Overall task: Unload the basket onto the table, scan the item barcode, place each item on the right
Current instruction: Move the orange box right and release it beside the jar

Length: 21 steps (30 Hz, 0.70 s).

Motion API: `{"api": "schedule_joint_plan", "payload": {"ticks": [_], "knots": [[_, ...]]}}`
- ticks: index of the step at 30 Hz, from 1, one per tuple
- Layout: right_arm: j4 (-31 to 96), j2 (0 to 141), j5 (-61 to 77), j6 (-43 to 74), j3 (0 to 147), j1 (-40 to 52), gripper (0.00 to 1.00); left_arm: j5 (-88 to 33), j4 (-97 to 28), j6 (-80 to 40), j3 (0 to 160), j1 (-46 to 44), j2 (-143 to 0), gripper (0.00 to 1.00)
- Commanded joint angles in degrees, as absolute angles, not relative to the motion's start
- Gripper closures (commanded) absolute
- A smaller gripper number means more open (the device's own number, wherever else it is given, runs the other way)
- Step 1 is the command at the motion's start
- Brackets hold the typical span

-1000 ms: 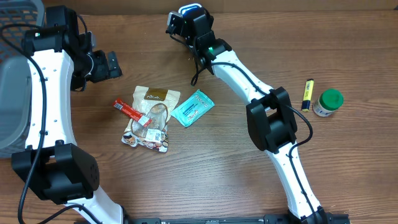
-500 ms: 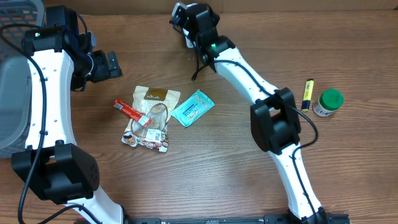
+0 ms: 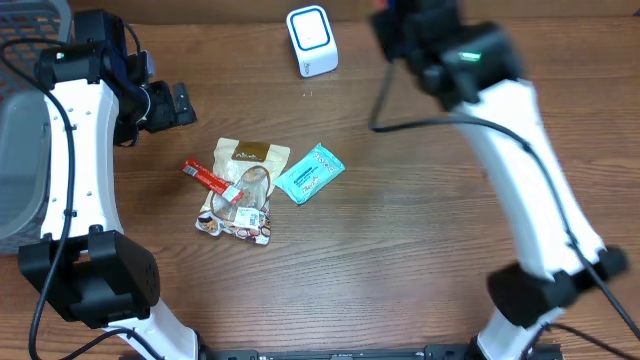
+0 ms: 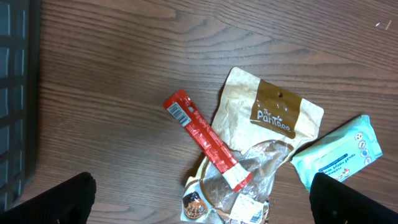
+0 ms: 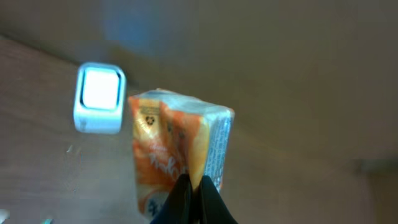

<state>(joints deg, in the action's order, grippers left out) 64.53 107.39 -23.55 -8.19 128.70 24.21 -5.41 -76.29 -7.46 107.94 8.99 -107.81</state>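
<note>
I should next swing my right gripper back and sideways, lower it and let go of the seam, as bare tabletop lies below it, to its right in the overhead view.
My right gripper [image 5: 193, 193] is shut on the seam of an orange packet [image 5: 168, 149], which stands up in front of the wrist camera. The white barcode scanner [image 5: 98, 98] lies to the left of the packet, its window glowing; from overhead the scanner [image 3: 312, 40] sits at the table's back edge. The right arm [image 3: 460, 60] is blurred there, to the right of the scanner, and the packet cannot be made out. My left gripper [image 3: 168, 103] hangs open at the left; in its wrist view the left gripper [image 4: 202, 208] holds nothing.
A red stick pack [image 3: 212, 180] lies on a tan pouch [image 3: 245, 185], with a teal wipes pack [image 3: 309, 172] beside them mid-table. These show as red stick pack [image 4: 205, 146], pouch [image 4: 267, 118], wipes [image 4: 339, 152]. A grey basket [image 3: 20, 150] stands at the left edge.
The right arm has swung fast to the right, away from the scanner, which now lies uncovered. The left arm and the items on the table have not moved.
</note>
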Motion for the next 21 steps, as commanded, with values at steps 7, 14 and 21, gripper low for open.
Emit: {"api": "schedule_joint_plan", "payload": {"ticks": [7,14,21], "knots": [[86.0,108.9,-3.5,8.6,126.3,11.4,0.96,-5.8,-76.2,-6.8,107.8,8.6,-107.5,0.00],[86.8,109.9,-2.8,8.8,114.5,6.0,0.96,-5.8,-76.2,-6.8,107.8,8.6,-107.5,0.00],[79.6,110.1,-2.9,8.8,98.7,4.1,0.96,-5.8,-76.2,-6.8,107.8,8.6,-107.5,0.00]]}}
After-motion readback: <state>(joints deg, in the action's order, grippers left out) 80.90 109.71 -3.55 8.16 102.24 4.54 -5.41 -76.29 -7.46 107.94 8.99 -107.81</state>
